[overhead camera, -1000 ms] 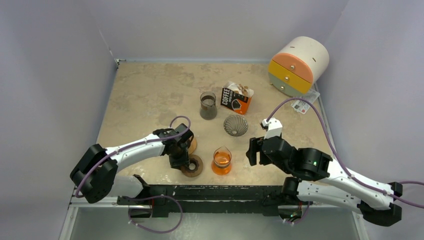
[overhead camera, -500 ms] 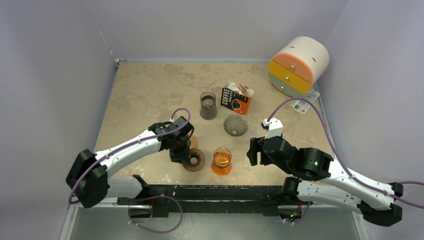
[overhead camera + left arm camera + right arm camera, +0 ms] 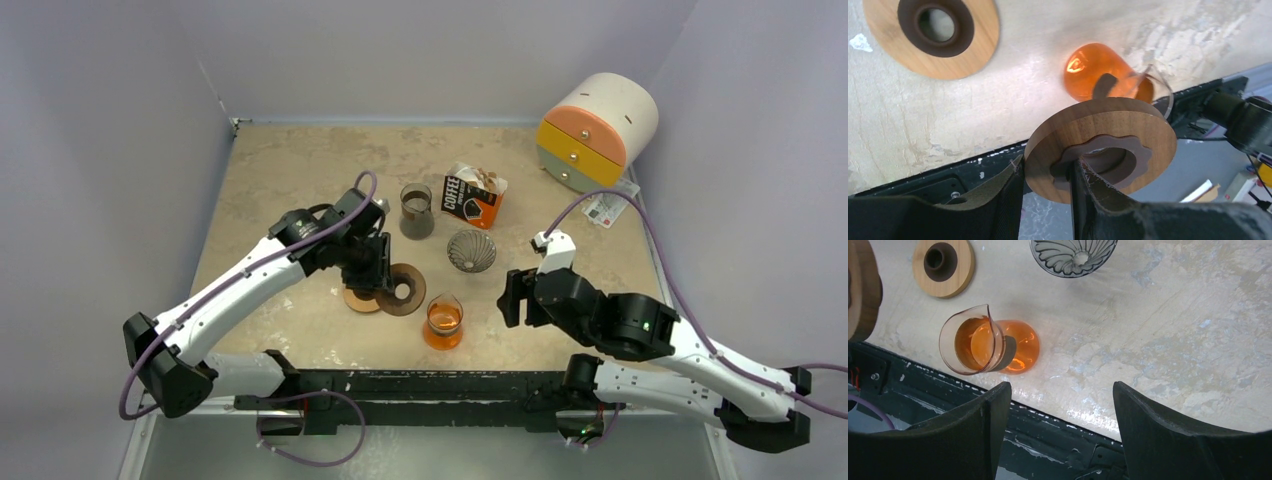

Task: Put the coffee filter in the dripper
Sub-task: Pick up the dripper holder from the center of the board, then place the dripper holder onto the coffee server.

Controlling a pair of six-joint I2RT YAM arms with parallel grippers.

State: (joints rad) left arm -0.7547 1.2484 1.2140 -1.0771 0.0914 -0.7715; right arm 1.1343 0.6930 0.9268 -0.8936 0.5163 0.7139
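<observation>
The dark ring in my left gripper goes toward the right in the top view next, then down onto the carafe's opening (image 3: 445, 312) (image 3: 1160, 91) for release, since that stands bare.
The dripper (image 3: 471, 250), a ribbed clear glass cone, sits mid-table, and its rim shows in the right wrist view (image 3: 1073, 255). The orange and black coffee filter box (image 3: 472, 197) stands behind it, with paper showing at its open top. My left gripper (image 3: 378, 278) (image 3: 1047, 165) is shut on a dark wooden ring (image 3: 404, 291) (image 3: 1100, 140). One finger passes through the ring's hole and the other presses its outer edge, holding it above the table. My right gripper (image 3: 512, 298) (image 3: 1060, 405) hangs open and empty near the table's front edge.
A lighter wooden ring (image 3: 360, 298) (image 3: 930, 35) (image 3: 943, 265) lies on the table under the left gripper. An orange glass carafe (image 3: 444, 320) (image 3: 1098, 72) (image 3: 983, 342) stands at the front. A glass vessel with a dark collar (image 3: 416, 210) stands beside the box. A drawer unit (image 3: 598, 130) is at the back right.
My left arm has lifted the dark wooden ring and carried it back and to the right, uncovering the lighter ring on the table. The right arm has shifted only slightly.
</observation>
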